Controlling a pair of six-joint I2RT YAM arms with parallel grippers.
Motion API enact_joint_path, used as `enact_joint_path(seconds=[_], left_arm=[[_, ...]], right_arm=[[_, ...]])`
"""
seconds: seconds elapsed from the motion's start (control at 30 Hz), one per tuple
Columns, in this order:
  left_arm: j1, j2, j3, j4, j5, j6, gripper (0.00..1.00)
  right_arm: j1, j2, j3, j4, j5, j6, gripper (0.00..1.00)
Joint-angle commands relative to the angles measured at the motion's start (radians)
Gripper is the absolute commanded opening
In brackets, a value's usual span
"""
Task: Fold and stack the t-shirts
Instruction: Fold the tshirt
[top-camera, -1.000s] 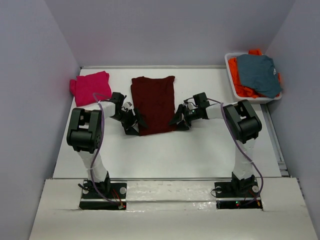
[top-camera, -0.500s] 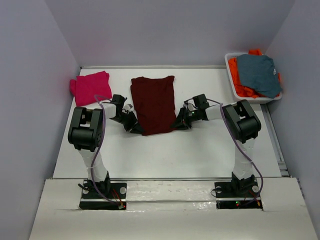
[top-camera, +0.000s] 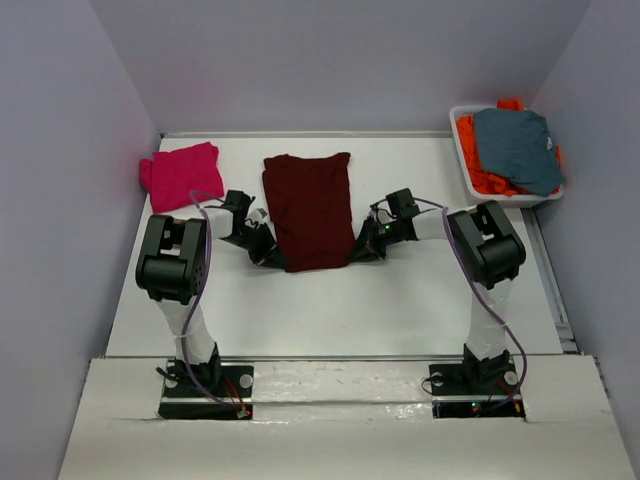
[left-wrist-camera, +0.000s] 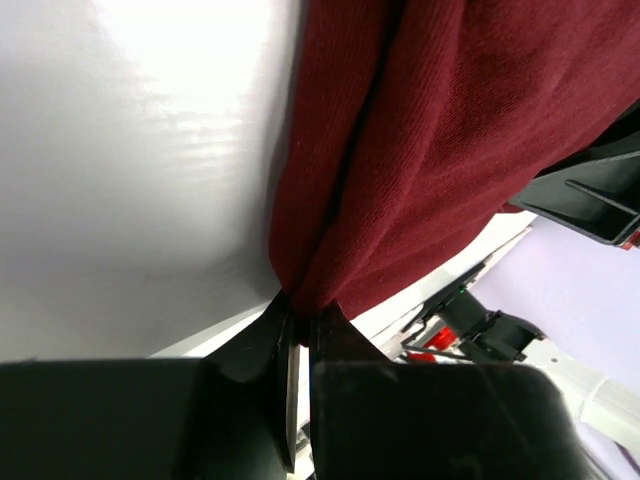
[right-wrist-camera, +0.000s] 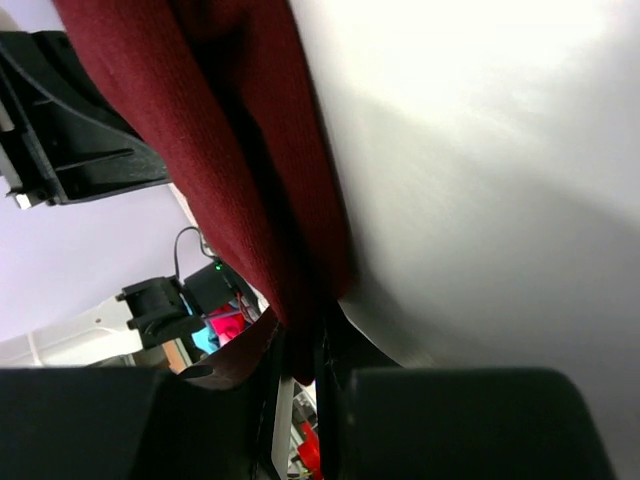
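Note:
The left gripper lifts the shirt's held corner next, carries it outward to the still long shirt's far end and releases it, as that end lies outward of the gripper.
A dark maroon t-shirt lies folded lengthwise in the middle of the white table. My left gripper is shut on its near left corner, and the cloth bunches between the jaws in the left wrist view. At the near right corner my right gripper is shut on the same shirt, whose edge runs down into the jaws. A folded magenta-pink t-shirt lies at the far left.
A white bin at the far right holds a grey-blue garment on top of orange ones. Grey walls close in the table on three sides. A metal rail runs along the right edge.
Both grippers moved in to the maroon shirt's near corners and closed on the cloth. The near hem has shifted slightly.

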Motion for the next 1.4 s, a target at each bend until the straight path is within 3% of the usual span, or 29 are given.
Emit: enact_joint_path(seconds=[0.0, 0.4, 0.77, 0.97, 1.1, 1.37], left_arm=[[-0.032, -0.056, -0.04, -0.078, -0.097, 0.07, 0.06], [-0.152, -0.347, -0.2, -0.17, -0.149, 0.047, 0.06], [-0.212, -0.706, -0.313, -0.353, -0.223, 0.016, 0.06], [-0.258, -0.783, -0.368, -0.343, -0.234, -0.01, 0.06], [-0.258, -0.755, -0.259, -0.346, -0.263, 0.008, 0.06], [-0.258, -0.634, 0.04, -0.323, -0.324, 0.035, 0.06]], right_arm=[[0.004, -0.065, -0.036, -0.189, 0.083, -0.069, 0.07], [0.047, -0.292, -0.056, -0.486, 0.086, -0.23, 0.07], [0.192, -0.568, -0.24, -0.538, 0.094, -0.123, 0.07], [0.214, -0.69, -0.277, -0.584, 0.124, -0.081, 0.07], [0.214, -0.713, -0.217, -0.615, 0.167, -0.08, 0.07], [0.214, -0.598, -0.018, -0.639, 0.244, -0.103, 0.07]])
